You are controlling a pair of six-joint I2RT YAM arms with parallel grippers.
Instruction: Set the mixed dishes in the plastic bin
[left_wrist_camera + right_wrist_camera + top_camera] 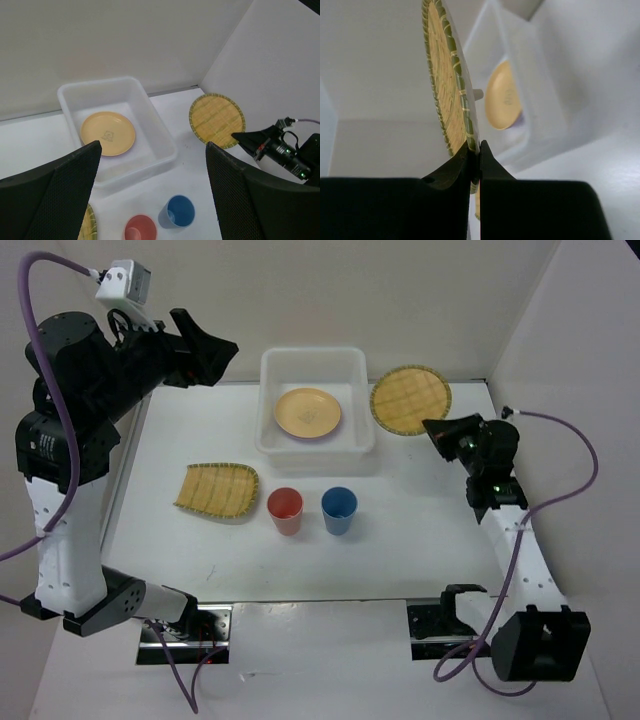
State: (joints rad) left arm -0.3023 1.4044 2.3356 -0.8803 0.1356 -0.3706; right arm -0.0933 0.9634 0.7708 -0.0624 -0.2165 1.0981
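Note:
The orange-yellow plate (307,412) (503,97) lies below my right gripper, to its left in the top view. The gripper carries the round woven tray that way next, lowers it and releases.
The translucent white bin (270,370) (165,145) stands at the back centre and holds the orange-yellow plate (307,412) (107,133), with a lilac edge showing under it. My right gripper (440,430) (475,155) is shut on the rim of the round woven tray (410,397) (447,85) (216,119), just right of the bin. The squarish woven tray (217,489), red cup (285,508) (140,229) and blue cup (339,507) (178,212) sit on the table. My left gripper (205,350) (152,195) is open and empty, raised at the back left.
White walls enclose the table at the back and right. The right arm (510,530) stretches along the right side. Arm bases sit at the near edge.

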